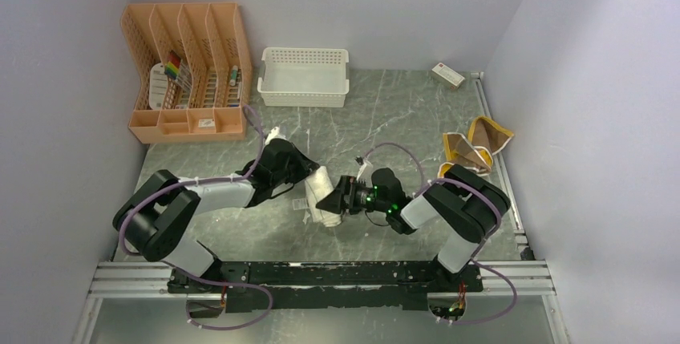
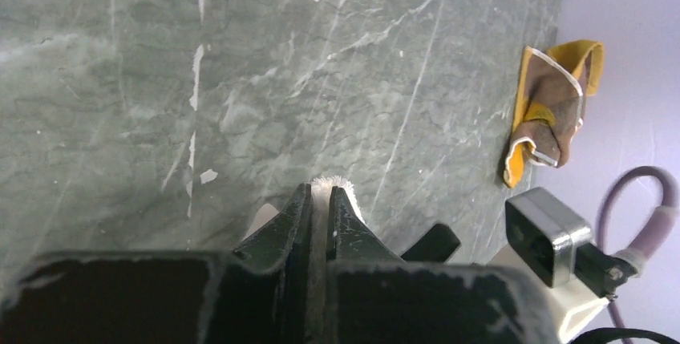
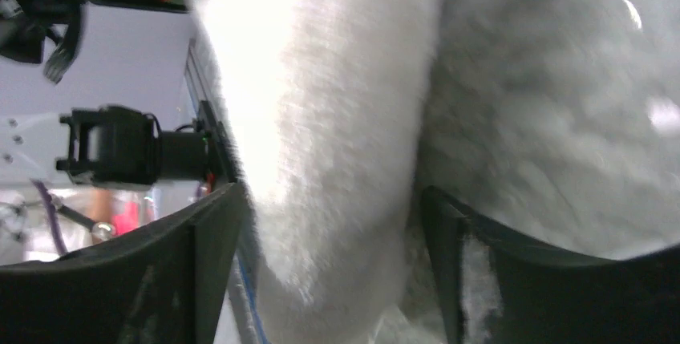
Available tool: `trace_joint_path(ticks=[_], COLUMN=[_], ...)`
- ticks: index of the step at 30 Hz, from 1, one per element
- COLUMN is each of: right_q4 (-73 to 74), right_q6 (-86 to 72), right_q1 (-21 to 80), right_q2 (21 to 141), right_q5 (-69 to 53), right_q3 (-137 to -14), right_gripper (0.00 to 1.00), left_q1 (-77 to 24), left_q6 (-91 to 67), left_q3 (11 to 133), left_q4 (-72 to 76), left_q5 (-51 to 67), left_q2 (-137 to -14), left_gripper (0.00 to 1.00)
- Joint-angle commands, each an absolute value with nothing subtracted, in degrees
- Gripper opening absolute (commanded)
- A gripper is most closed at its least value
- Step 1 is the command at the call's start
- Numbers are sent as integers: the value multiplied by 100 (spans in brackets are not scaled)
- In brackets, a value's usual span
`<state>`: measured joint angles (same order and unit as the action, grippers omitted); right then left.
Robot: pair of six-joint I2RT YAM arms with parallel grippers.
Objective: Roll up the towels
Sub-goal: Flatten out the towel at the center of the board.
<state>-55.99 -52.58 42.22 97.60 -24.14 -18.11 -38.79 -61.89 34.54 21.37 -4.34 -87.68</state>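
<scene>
The white lattice basket [image 1: 295, 78] stands outward of my left gripper. So I will lift my left gripper, carry the white towel [image 1: 321, 190] outward, lower it into the basket and let go of it.
The white towel [image 1: 321, 190] is held up in a thick fold above the middle of the table, between both grippers. From the left, my left gripper [image 1: 307, 176] is shut on its fluffy edge [image 2: 325, 186], which pokes out past the fingertips. My right gripper [image 1: 327, 201] comes in from the right. Its jaws stand open around a thick white fold [image 3: 321, 119] that fills most of the gap, and the right gripper [image 3: 329, 224] has one finger [image 3: 200, 240] against the cloth. The mustard-yellow towel [image 1: 473, 145] lies crumpled at the table's right edge, and the left wrist view shows this yellow towel [image 2: 553, 111] too.
An orange file organizer [image 1: 184, 71] stands at the back left and a white lattice basket [image 1: 305, 76] at the back middle. A small box [image 1: 447, 76] lies at the back right. A metal rail [image 1: 491, 119] runs along the right edge by the wall.
</scene>
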Motion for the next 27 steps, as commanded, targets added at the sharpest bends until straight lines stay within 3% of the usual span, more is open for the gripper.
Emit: trace_joint_path(ticks=[1, 8, 15, 21, 27], right_q4=[-4982, -2253, -457, 254, 265], right_q6=[-4918, -3850, -3310, -3036, -2685], right_q1=[4259, 4113, 3062, 3015, 3017], right_q2=[9642, 7342, 5128, 4626, 5067], right_q5=[-2110, -706, -528, -505, -530], right_q3=[-1902, -2400, -2801, -2984, -3152], right_gripper=[98, 100, 100, 100, 100], left_q1=[-3880, -3504, -2969, -2605, -2329], left_q6=[-5935, -5530, -4530, -3825, -3276], left_q3=[3526, 3815, 5235, 7014, 8354], left_q4=[2295, 1850, 665, -151, -257], left_q5=[-336, -526, -476, -359, -702], left_q2=[-8422, -7984, -8136, -8855, -9508], left_gripper=[7, 7, 7, 7, 7])
